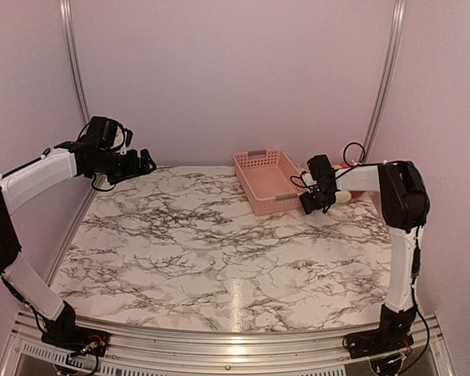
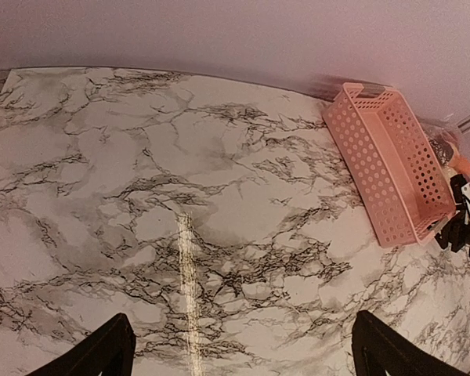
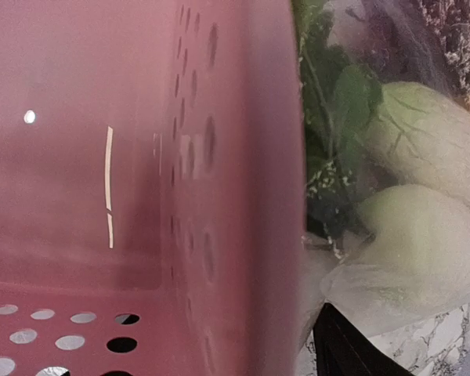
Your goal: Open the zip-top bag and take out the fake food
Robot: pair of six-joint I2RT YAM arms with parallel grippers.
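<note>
The robot's right gripper next needs to slide gently in low along the basket's side onto the bag's near edge (image 3: pixel 316 301), because loose clear plastic lies there beside the robot's black finger.
The zip-top bag (image 3: pixel 407 180) lies just right of the pink basket, clear and crinkly. Through it I see fake food: pale pieces (image 3: pixel 423 251) and green leafy pieces (image 3: pixel 337 102). In the top view a little of the bag (image 1: pixel 343 168) shows behind the right arm, with red inside. My right gripper (image 1: pixel 313 200) is low at the basket's right wall. One black finger (image 3: pixel 348 352) shows beside the bag, far off centre; the other is hidden behind the basket wall. My left gripper (image 1: pixel 143 164) is raised at the far left, open and empty, its fingertips (image 2: pixel 110 352) wide apart.
The pink basket (image 1: pixel 254 184) with round holes stands at the back right and looks empty; it fills the left part of the right wrist view. It also shows in the left wrist view (image 2: pixel 376 168). The marble table (image 1: pixel 219 243) has walls behind and on both sides.
</note>
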